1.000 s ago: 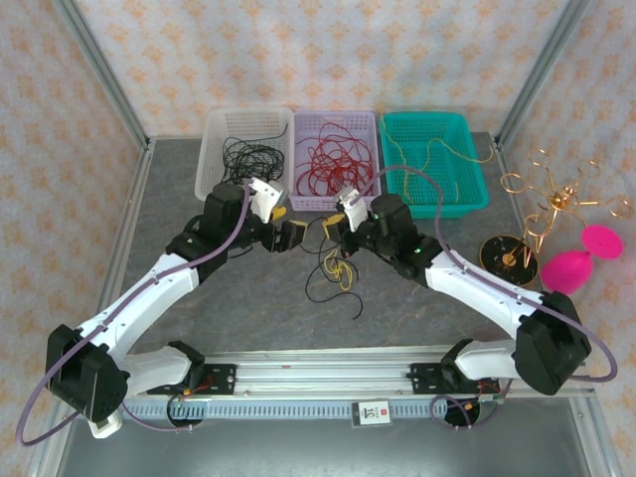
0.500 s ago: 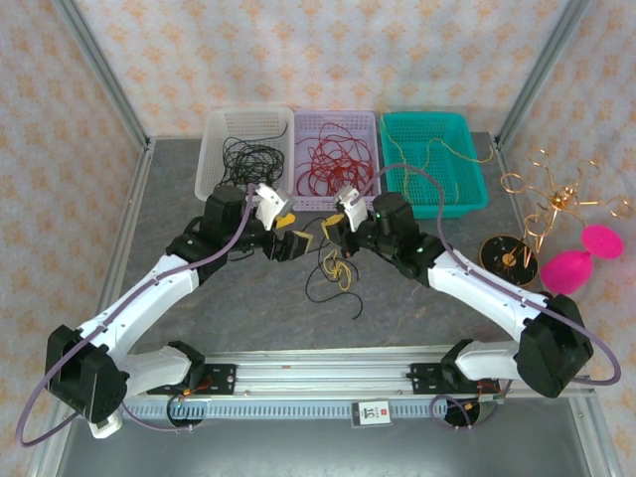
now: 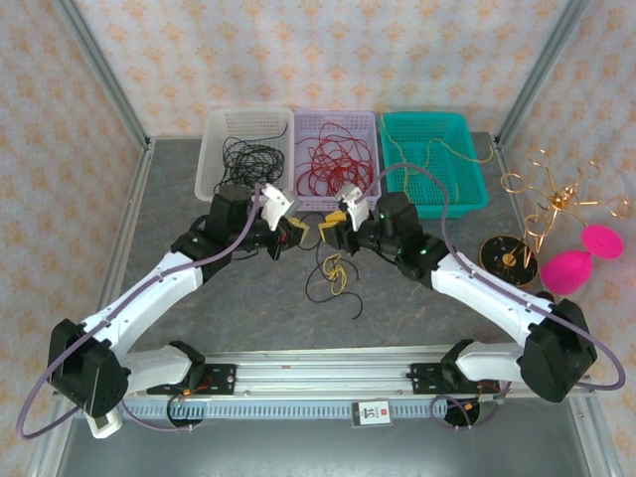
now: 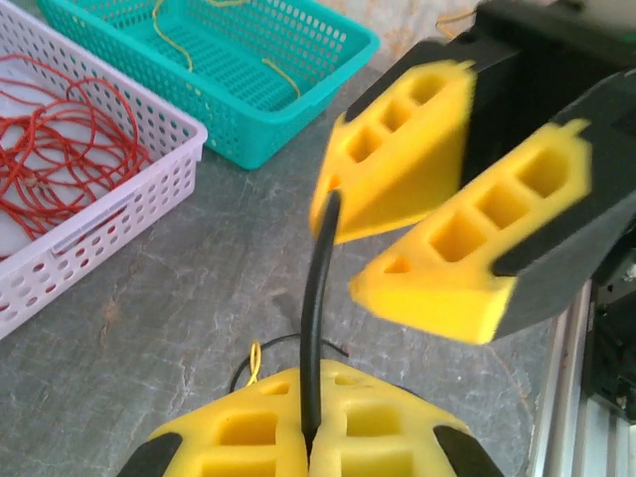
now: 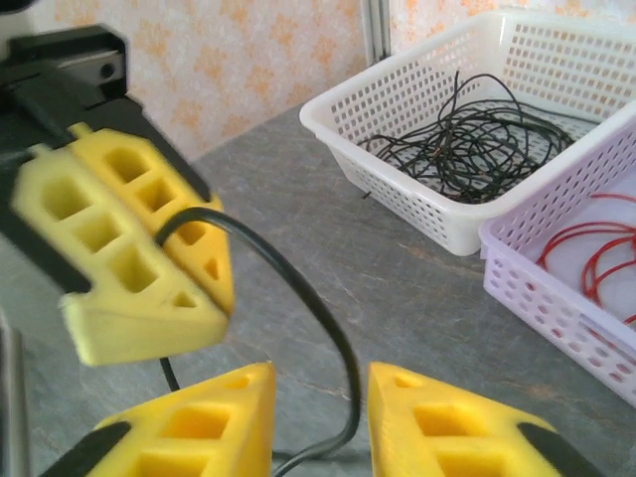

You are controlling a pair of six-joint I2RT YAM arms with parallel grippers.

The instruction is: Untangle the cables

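Note:
The black cable goes up and outward over the basket next, then my left gripper lowers to release it, since black wires lie inside the white basket.
The cables (image 3: 336,270), a small knot of yellow and black strands, lie on the grey table just below both grippers. My left gripper (image 3: 298,231) is shut on a black cable (image 4: 316,298) that rises from between its yellow fingers (image 4: 238,437). My right gripper (image 3: 325,230) faces it tip to tip and stands open. In the right wrist view the black cable (image 5: 333,318) loops through the gap of the right gripper (image 5: 320,407), touching neither pad. The left gripper's fingers (image 5: 129,248) show there, closed on the strand's upper end.
Three baskets line the far edge: a white basket (image 3: 214,149) with black wires, a purple basket (image 3: 298,159) with red wires, a teal basket (image 3: 467,189) with a yellow wire. A gold wire stand (image 3: 552,199), a black disc (image 3: 507,253) and pink shapes (image 3: 576,263) sit at the right.
The left gripper moved right and shut on the black cable. The right gripper, shut before, opened and let the strand go. Both grippers now stand closer together.

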